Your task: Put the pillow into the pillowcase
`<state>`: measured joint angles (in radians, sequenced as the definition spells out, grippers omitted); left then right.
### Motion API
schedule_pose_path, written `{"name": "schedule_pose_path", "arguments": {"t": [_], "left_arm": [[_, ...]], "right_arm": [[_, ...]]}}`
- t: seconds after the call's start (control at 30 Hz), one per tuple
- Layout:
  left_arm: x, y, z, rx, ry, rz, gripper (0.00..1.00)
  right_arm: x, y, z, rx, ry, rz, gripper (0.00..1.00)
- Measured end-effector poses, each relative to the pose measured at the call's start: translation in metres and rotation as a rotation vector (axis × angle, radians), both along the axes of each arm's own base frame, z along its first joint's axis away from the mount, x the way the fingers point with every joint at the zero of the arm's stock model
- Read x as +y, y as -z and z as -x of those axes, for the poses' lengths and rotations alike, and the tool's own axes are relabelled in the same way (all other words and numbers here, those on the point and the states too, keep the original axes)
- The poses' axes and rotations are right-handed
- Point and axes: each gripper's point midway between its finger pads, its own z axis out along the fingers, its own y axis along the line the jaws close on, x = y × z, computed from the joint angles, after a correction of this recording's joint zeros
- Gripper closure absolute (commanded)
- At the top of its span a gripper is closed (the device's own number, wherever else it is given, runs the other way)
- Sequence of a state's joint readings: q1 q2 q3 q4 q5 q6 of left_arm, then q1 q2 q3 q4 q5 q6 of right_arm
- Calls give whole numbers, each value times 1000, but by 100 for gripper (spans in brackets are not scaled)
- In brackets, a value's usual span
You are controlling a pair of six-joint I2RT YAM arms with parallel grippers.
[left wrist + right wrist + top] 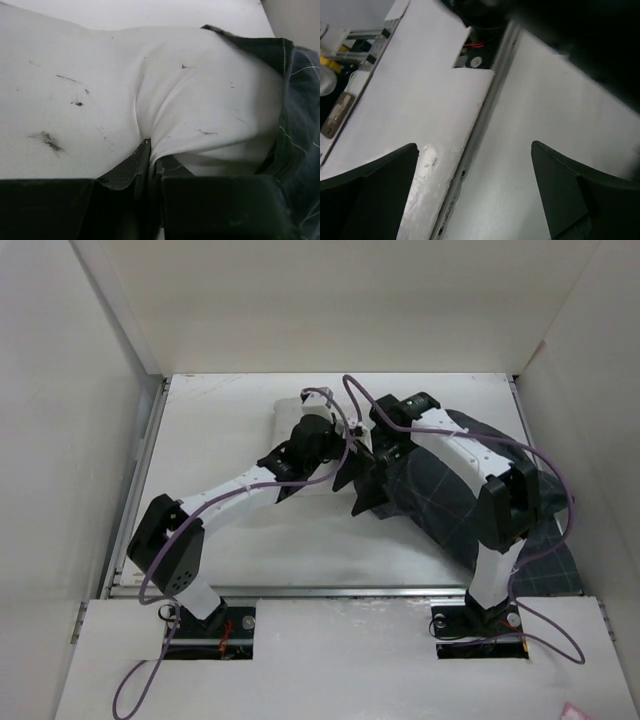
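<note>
The left gripper will move back and to its left in the top view, toward the bare near tabletop, and let go of the pillow's fold.
The white pillow (pixel 200 100), marked with small dark specks, bulges out of the mouth of the dark grid-lined pillowcase (pixel 295 100). My left gripper (pixel 151 152) is shut on a pinched fold of the pillow's fabric. From above, the pillowcase (pixel 440 505) lies right of centre and a white end of the pillow (pixel 286 420) shows past it, with the left gripper (pixel 345 445) at the case's mouth. My right gripper (pixel 475 150) stands open with nothing between its fingers, over bare table. In the top view the right gripper (pixel 360 485) hangs at the case's left edge.
White walls (pixel 90 440) enclose the table on three sides. A metal rail (pixel 470 130) runs along the table's near edge, with a white board (pixel 420 90) beyond it. Purple cables (pixel 545 465) loop off both arms.
</note>
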<state>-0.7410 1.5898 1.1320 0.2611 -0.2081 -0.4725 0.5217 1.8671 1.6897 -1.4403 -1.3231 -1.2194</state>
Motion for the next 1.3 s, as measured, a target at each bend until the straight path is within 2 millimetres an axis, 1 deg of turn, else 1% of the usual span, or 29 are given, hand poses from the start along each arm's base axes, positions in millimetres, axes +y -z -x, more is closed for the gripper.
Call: {"name": "schedule_pose_path", "arguments": {"t": [0.03,0.13,0.2,0.23,0.27,0.37,0.43,0.5,0.6,0.67,0.73,0.83,0.93,1.0,1.03,1.07,1.13,1.2,1.3], "left_arm": [[9,3,3,14,-14,-4,100],[39,16,7,44,-93,-32,100],[59,22,5,64,-154,-49,100],[66,21,5,68,-176,-49,100],[73,18,5,68,-199,-47,100],[90,6,11,57,-250,-39,100],[103,4,19,60,-283,-45,100],[110,1,26,56,-292,-42,100],[120,0,37,55,-296,-38,100],[123,1,45,54,-288,-35,100],[123,3,52,53,-277,-33,100],[116,8,59,58,-244,-40,100],[103,11,68,61,-193,-43,100],[95,10,72,57,-162,-44,100],[91,10,74,55,-148,-44,100],[87,9,77,53,-134,-43,100],[81,10,81,52,-109,-42,100],[77,12,85,50,-87,-41,100],[77,19,92,53,-67,-41,100]], "right_arm": [[2,-3,-8,2,16,11,0],[13,-21,-43,-29,88,20,0],[14,-23,-63,-77,185,111,0],[11,-20,-81,-140,271,178,0],[10,-23,-97,-183,351,211,0],[3,-41,-140,-263,580,246,0],[-4,-55,-161,-279,732,256,0],[-14,-68,-177,-275,884,274,0],[-26,-76,-196,-244,1105,328,0],[-29,-75,-202,-222,1229,366,0],[-25,-73,-201,-206,1301,390,0],[-5,-71,-195,-198,1341,403,0],[19,-72,-196,-207,1367,400,0],[29,-66,-199,-213,1396,420,5],[30,-61,-202,-222,1425,438,10],[29,-54,-206,-232,1458,466,20],[20,-37,-211,-248,1523,536,23],[5,-18,-216,-271,1600,624,24],[-13,-1,-221,-310,1675,717,36]]}}
